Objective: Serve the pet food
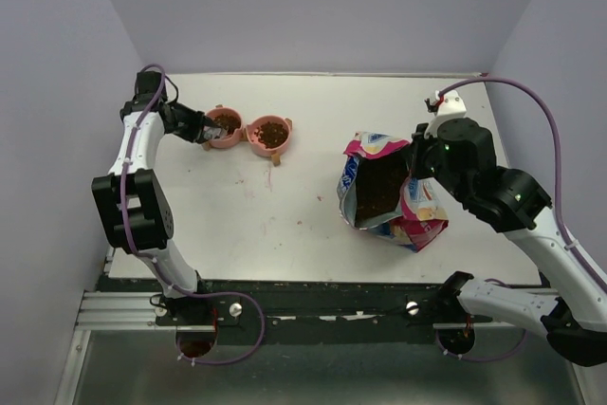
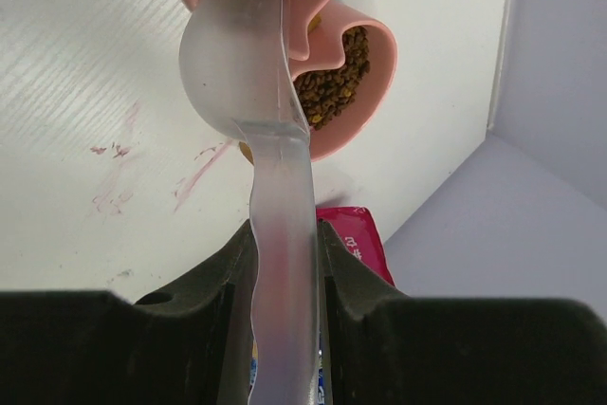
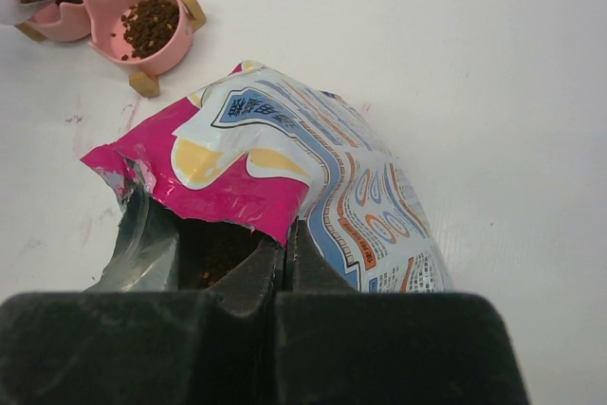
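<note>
Next I need to move my left gripper back and to the right in the top view, lower the scoop (image 2: 242, 54) onto bare tabletop and release it, since both cups of the bowl hold kibble.
Dark brown kibble (image 1: 272, 133) fills both cups of a pink double bowl (image 1: 248, 139) at the back left. More kibble (image 1: 377, 187) shows inside the open pink printed bag (image 1: 427, 225) at the right. My left gripper (image 1: 202, 130) is shut on the handle of a clear plastic scoop (image 2: 242, 54), whose head is tilted over the left cup. In the left wrist view, kibble (image 2: 332, 87) lies in the cup beyond the scoop. My right gripper (image 3: 285, 239) is shut on the bag's torn rim (image 3: 237, 201) and holds the mouth open.
Lilac walls close in the white table (image 1: 285, 206) at the back and both sides. A few stray crumbs and reddish smears (image 2: 114, 177) mark the table near the bowl. The bag's corner (image 2: 365, 239) shows behind the left fingers.
</note>
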### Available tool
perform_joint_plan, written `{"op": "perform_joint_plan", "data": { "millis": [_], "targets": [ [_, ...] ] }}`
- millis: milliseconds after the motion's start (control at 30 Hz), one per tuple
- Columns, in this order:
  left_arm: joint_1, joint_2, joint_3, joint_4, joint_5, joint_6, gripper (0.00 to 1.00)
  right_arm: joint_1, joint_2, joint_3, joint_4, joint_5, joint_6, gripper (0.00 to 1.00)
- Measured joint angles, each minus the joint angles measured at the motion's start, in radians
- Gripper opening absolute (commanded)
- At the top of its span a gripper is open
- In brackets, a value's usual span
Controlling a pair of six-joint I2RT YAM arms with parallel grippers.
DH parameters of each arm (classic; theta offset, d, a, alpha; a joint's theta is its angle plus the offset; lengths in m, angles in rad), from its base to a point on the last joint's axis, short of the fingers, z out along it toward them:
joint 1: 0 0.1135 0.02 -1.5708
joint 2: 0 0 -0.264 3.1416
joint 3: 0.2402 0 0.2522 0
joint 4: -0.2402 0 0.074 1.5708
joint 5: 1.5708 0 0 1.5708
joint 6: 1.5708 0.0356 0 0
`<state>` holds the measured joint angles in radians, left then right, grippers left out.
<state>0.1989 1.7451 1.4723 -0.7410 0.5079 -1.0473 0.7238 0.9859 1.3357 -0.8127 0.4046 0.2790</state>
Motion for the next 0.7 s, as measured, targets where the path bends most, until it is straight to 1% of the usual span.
{"op": "perform_joint_plan", "data": {
  "millis": [167, 367, 533, 700],
  "targets": [
    [-0.026, 0.023, 0.073, -0.109, -0.082, 0.007, 0.00, 0.000, -0.001, 0.000, -0.001, 0.000, 0.000, 0.00],
    [-0.066, 0.093, 0.201, -0.257, -0.204, 0.013, 0.00, 0.000, -0.006, -0.004, 0.000, 0.000, 0.000, 0.01],
    [-0.102, 0.142, 0.311, -0.349, -0.278, 0.023, 0.00, 0.000, -0.007, -0.004, 0.000, 0.000, 0.001, 0.00],
    [-0.123, 0.151, 0.381, -0.417, -0.339, 0.030, 0.00, 0.000, -0.010, -0.006, 0.000, 0.000, 0.001, 0.00]
  ]
}}
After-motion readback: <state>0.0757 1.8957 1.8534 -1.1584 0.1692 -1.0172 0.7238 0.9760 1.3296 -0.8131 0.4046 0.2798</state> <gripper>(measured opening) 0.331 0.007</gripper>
